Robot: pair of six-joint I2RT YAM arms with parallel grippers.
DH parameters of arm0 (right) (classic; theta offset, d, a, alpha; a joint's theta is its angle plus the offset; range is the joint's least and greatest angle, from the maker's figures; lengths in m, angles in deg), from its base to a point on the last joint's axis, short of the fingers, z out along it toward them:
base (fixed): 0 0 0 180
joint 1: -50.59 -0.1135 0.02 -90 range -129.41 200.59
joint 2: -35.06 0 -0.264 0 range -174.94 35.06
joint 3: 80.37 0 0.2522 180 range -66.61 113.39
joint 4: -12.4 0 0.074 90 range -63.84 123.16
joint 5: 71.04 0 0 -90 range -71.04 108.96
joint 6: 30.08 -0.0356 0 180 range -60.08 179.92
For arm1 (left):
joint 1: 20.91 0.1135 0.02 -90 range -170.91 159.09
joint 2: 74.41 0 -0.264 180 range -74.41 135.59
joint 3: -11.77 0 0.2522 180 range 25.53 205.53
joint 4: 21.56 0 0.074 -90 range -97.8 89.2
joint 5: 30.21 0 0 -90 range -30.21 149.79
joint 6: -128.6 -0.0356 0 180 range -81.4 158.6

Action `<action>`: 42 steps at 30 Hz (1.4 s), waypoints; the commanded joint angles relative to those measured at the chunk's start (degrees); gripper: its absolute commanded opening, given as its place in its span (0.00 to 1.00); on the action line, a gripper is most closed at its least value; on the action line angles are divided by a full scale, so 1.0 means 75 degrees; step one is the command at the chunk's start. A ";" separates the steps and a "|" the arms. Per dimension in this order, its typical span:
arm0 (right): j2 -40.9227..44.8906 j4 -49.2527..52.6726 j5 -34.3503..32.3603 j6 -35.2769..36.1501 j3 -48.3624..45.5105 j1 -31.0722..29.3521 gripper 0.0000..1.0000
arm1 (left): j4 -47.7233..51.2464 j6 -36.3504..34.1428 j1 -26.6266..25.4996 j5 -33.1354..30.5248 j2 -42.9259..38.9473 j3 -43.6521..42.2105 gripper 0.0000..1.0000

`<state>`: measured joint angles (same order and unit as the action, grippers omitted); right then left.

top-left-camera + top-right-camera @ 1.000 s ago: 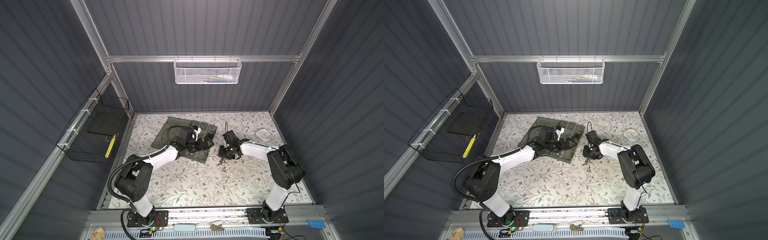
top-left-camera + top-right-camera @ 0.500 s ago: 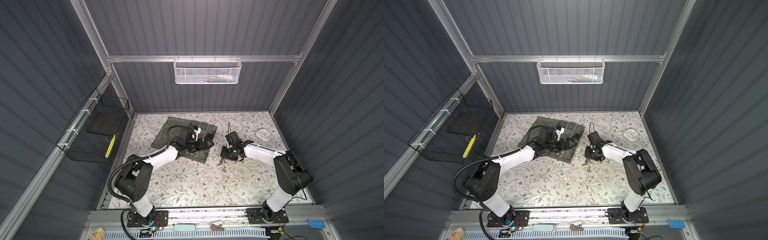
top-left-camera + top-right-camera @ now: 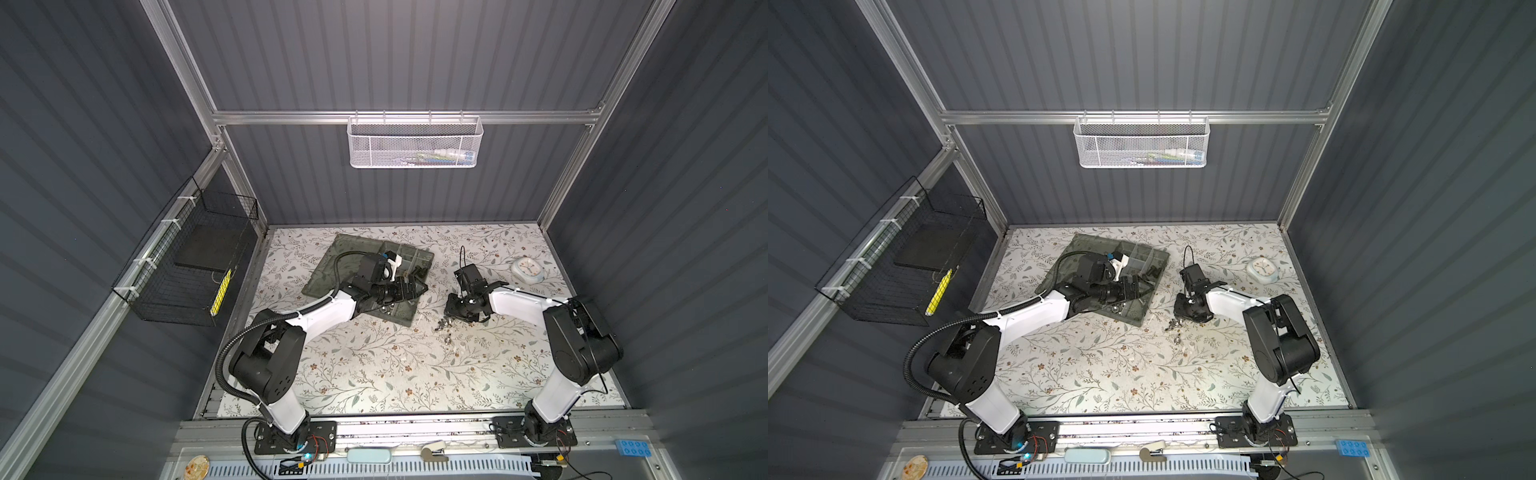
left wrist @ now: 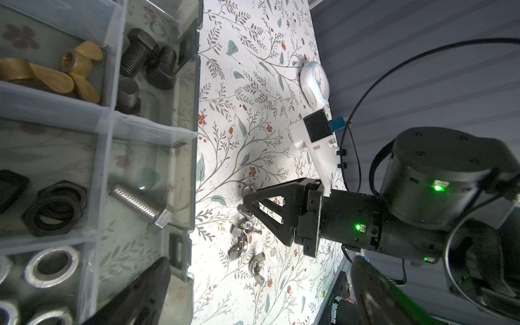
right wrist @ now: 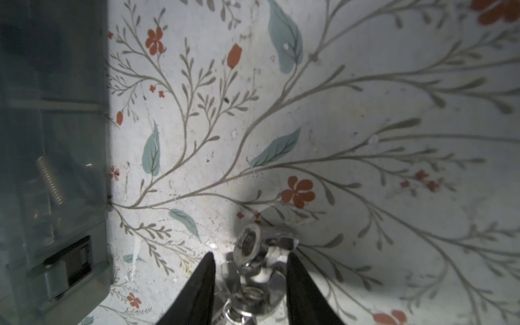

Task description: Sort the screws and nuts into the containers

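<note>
The silver wing nut at the far end of the pile sticks out past the other stacked nuts, so my right gripper will move outward and close on it next.
A translucent grey-green organiser box [image 3: 332, 266] [image 3: 1067, 257] lies open at the back left of the table. Its containers [image 4: 107, 118] hold black screws [image 4: 146, 62], a silver screw [image 4: 140, 202], black nuts [image 4: 53, 208], silver nuts [image 4: 50, 270] and brass wing nuts [image 4: 64, 73]. Loose silver nuts [image 3: 444, 326] [image 3: 1173, 326] [image 4: 244, 239] lie in a small pile right of the box. My right gripper [image 3: 451, 318] [image 3: 1177, 316] [image 5: 250, 254] is down on that pile, open, its fingers on either side of stacked nuts [image 5: 253, 261]. My left gripper [image 3: 417, 286] [image 3: 1140, 286] [image 4: 253, 295] hovers open and empty over the box's right edge.
A round white clock [image 3: 528, 269] [image 3: 1262, 269] lies at the back right. A white mesh basket [image 3: 415, 143] hangs on the back wall and a black wire basket [image 3: 187, 266] on the left wall. The box wall [image 5: 56, 140] stands close beside the pile.
The right arm's elbow has swung outward to the right, and its gripper has shifted slightly to the right over the pile of loose nuts. The left arm has not moved.
</note>
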<state>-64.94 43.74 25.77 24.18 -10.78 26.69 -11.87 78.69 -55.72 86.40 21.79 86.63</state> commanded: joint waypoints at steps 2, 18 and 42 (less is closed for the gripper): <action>-0.0246 0.0004 0.0139 0.0006 0.0187 0.0028 0.39 | 0.0072 -0.0132 -0.0002 -0.0022 0.0131 0.0162 1.00; -0.0803 0.0222 0.0037 0.0095 0.0817 0.0088 0.24 | 0.0075 -0.0147 -0.0008 -0.0032 0.0061 0.0152 1.00; -0.1151 0.0230 0.0271 0.0171 0.1139 0.0235 0.02 | 0.0080 -0.0145 -0.0004 -0.0021 0.0087 0.0163 1.00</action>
<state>-71.48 43.31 28.06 24.64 -2.58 28.30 -11.90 78.69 -55.72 86.40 21.88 86.63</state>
